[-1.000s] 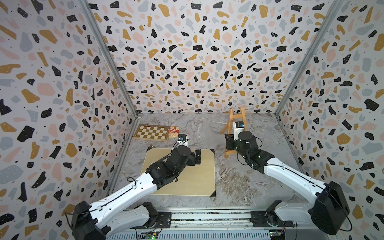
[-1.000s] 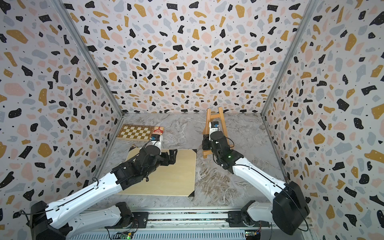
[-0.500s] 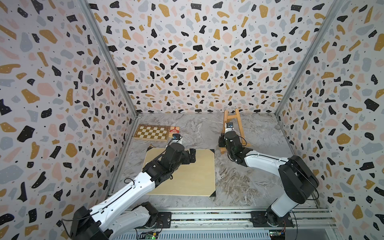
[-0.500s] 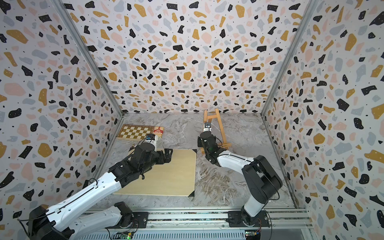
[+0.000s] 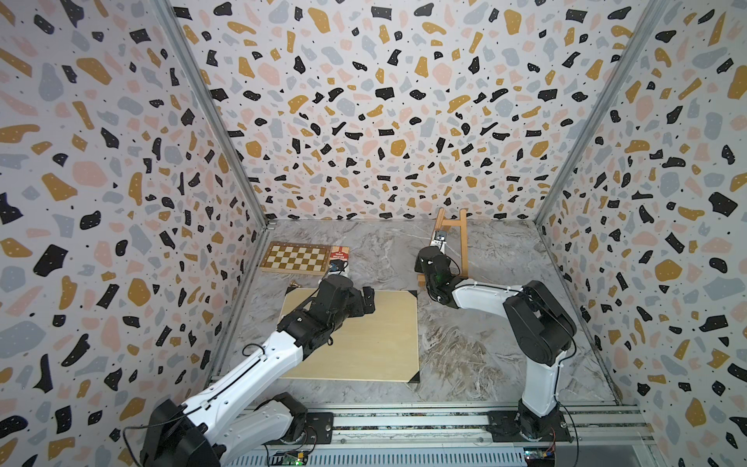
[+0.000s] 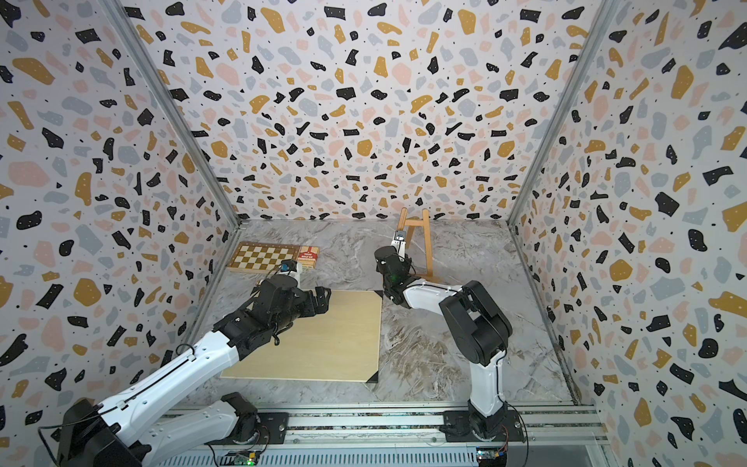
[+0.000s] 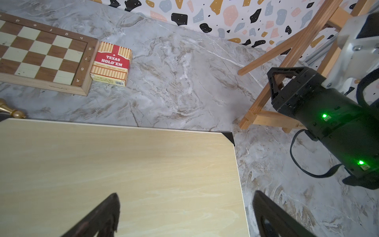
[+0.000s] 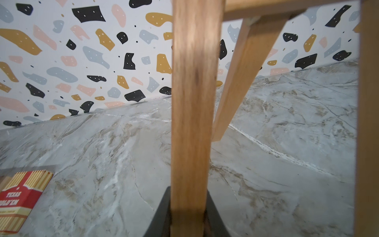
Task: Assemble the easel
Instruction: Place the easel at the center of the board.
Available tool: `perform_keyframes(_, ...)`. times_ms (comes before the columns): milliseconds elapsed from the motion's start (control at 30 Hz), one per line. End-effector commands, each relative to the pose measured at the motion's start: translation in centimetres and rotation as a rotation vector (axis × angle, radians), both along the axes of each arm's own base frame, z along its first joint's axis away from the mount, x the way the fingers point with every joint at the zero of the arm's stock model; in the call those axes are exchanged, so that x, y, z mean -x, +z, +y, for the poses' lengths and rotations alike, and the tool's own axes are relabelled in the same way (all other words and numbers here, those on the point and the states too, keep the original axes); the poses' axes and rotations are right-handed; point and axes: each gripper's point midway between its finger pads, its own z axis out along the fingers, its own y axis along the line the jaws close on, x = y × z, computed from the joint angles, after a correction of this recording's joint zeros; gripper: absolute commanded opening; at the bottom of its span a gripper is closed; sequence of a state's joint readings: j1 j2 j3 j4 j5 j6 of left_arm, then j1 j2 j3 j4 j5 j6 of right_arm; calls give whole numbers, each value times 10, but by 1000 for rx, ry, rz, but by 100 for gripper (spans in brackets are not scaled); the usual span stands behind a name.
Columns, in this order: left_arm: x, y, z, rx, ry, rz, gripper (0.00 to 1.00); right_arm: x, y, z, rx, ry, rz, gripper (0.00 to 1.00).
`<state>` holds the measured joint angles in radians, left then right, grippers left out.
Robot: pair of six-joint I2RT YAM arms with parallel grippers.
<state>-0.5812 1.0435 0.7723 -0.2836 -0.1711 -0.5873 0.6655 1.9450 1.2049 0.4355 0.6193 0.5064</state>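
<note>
I should next move the easel with my right gripper toward the red card box, to the clear bare marble beyond the board's far edge, and release the slat.
The easel, an orange-brown A-frame of thin slats, stands at the back right close to the rear wall. My right gripper is shut on the easel's left front slat, low down near the bottom ledge. The back leg slants away behind that slat to the floor. My left gripper hangs open over the far right part of the pale board, with nothing between its fingers. One finger is past the board's edge.
A pale wooden board with black corners lies at centre left. The chessboard and a red card box sit at the back left. A gold chess piece lies by the board. Patterned walls enclose three sides.
My right arm has folded back and its gripper has carried the easel a little left, toward the rear wall. My left gripper has drawn back slightly over the board, still open.
</note>
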Motion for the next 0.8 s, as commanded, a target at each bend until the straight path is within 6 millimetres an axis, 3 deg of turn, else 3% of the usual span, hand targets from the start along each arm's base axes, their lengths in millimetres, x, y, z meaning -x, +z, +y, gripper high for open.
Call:
perform_keyframes(0, -4, 1, 2, 8, 1, -19, 99, -3, 26, 4, -48, -78, -64, 0)
perform_keyframes(333, -2, -1, 20, 27, 60, -30, 99, -7, 6, 36, -28, -99, -42, 0)
perform_keyframes(633, -2, -4, 25, 32, 76, -23, 99, -4, -21, 48, -6, -98, 5, 0)
perform_keyframes(767, -2, -3, 25, 41, 77, -24, 99, -1, -28, 55, -17, -99, 34, 6)
